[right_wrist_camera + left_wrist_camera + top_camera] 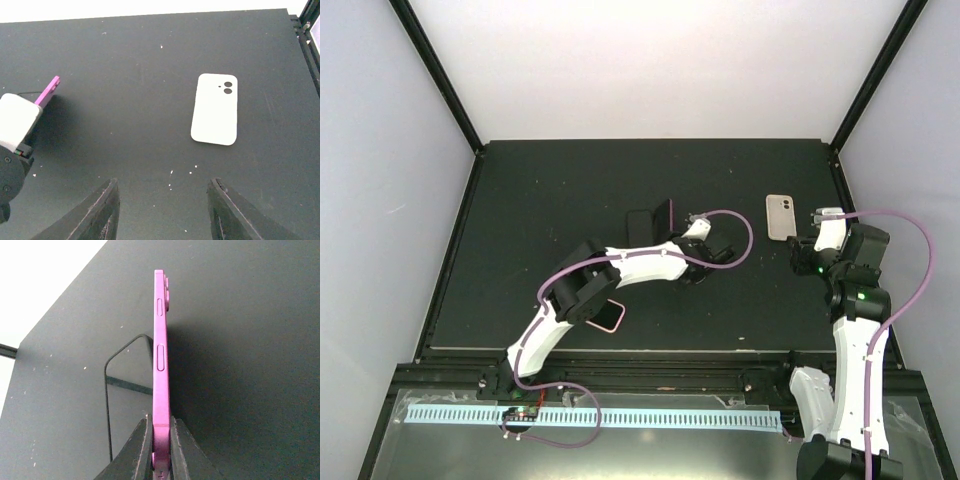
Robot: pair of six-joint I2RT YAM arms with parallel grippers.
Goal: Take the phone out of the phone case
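My left gripper will next move toward the white case and lower the magenta phone onto empty table (686, 211) (206, 371), because the black rectangle lies close beside the phone.
My left gripper (161, 422) is shut on the lower edge of a magenta phone (160, 355) and holds it upright on its long edge above the black table. In the top view the phone (663, 215) stands dark and edge-up at mid-table, with the left gripper (673, 232) just right of it. A black glossy flat rounded rectangle (127, 390) lies beside it; it also shows in the top view (638, 225). My right gripper (165, 182) is open and empty, short of a white case (215, 108) lying back-up with two camera holes, which also shows in the top view (781, 217).
A pink-rimmed flat item (611, 317) lies under the left arm's elbow near the front edge. The left arm's white wrist (15, 125) shows at the left of the right wrist view. A black frame rail (855, 230) borders the table on the right.
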